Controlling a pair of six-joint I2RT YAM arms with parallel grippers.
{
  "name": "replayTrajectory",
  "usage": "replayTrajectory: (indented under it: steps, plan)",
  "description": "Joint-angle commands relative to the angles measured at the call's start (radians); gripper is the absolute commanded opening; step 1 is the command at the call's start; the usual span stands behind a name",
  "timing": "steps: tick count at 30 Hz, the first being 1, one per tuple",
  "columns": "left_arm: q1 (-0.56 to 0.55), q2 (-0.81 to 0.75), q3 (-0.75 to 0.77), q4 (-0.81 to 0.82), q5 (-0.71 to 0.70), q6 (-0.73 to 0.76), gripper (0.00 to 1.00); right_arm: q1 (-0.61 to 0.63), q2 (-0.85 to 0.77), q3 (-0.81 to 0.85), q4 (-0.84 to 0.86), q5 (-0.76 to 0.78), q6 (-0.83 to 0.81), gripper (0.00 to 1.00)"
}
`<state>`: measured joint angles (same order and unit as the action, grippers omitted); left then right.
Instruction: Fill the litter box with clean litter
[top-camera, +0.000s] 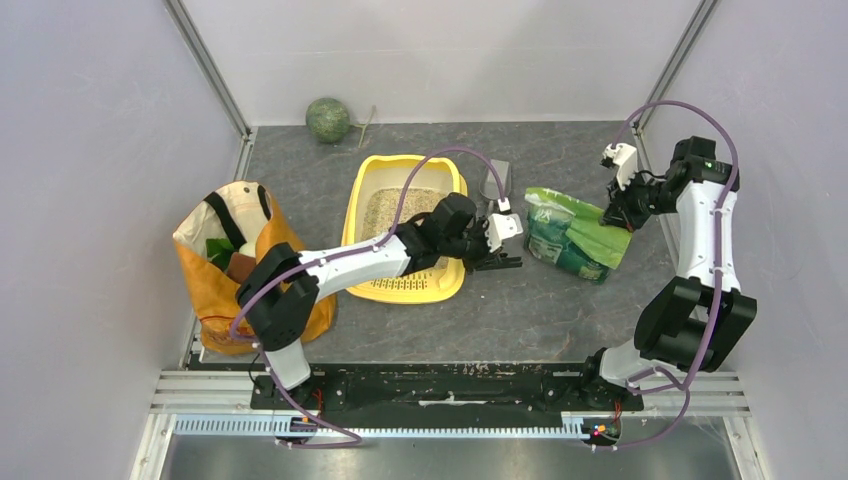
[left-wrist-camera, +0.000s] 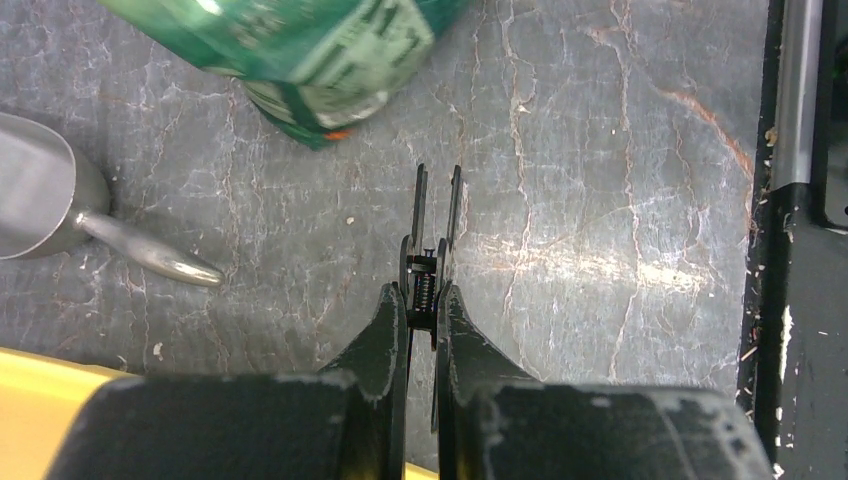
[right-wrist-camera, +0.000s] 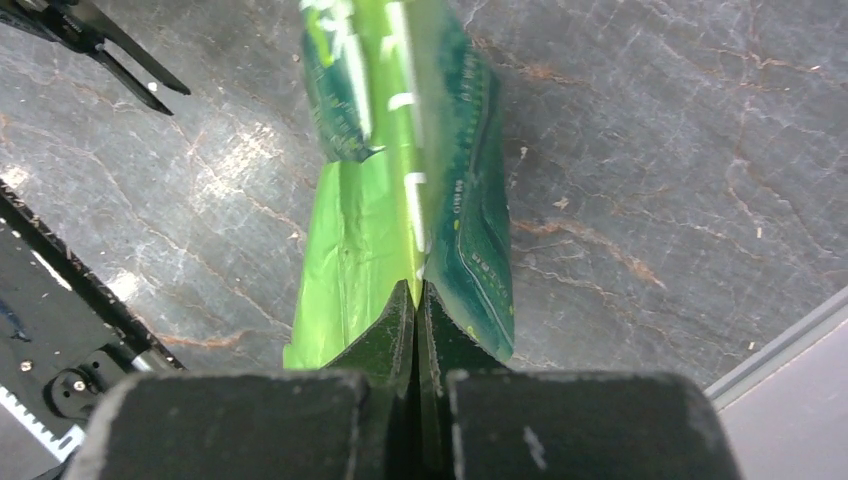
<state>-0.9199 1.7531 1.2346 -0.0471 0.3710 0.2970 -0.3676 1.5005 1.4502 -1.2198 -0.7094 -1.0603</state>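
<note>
My left gripper should next lower the clip slightly back toward the bar, clear of the box and the bag, and let go of it. The tabletop below the gripper is bare there.
The yellow litter box (top-camera: 452, 280) lies mid-table with beige litter (top-camera: 395, 205) in its far half; its rim shows in the left wrist view (left-wrist-camera: 40, 400). My left gripper (top-camera: 492, 256) reaches past the box's right side and is shut on a black spring clip (left-wrist-camera: 437, 215), held above the table. The glossy green bag (top-camera: 570, 232) lies right of it. My right gripper (top-camera: 617, 214) is shut on the bag's edge (right-wrist-camera: 400, 180); the fingers (right-wrist-camera: 395, 320) pinch the foil. The clip also shows in the right wrist view (right-wrist-camera: 100, 45).
A grey metal scoop (top-camera: 497, 180) lies behind the clip, between box and bag, and also shows in the left wrist view (left-wrist-camera: 60, 210). An orange shopping bag (top-camera: 215, 285) stands at the left. A green watermelon (top-camera: 328, 119) sits at the back wall. A black rail (top-camera: 450, 385) runs along the near edge.
</note>
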Motion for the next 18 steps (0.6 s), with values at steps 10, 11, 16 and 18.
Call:
replayTrajectory:
  steps: [10, 11, 16, 18]
  plan:
    - [-0.105, 0.014, -0.046, 0.102, -0.161, 0.156, 0.02, -0.015, -0.025, 0.057, 0.03, -0.154, -0.031, 0.0]
    - [-0.11, 0.03, -0.045, 0.118, -0.182, 0.16, 0.02, -0.015, -0.023, 0.06, 0.01, -0.161, -0.041, 0.0]
    - [-0.151, 0.081, -0.061, 0.198, -0.273, 0.236, 0.06, -0.013, -0.001, 0.081, -0.038, -0.201, 0.019, 0.0]
    - [-0.18, 0.1, -0.073, 0.231, -0.329, 0.279, 0.07, -0.013, 0.006, 0.077, -0.035, -0.21, 0.062, 0.0]
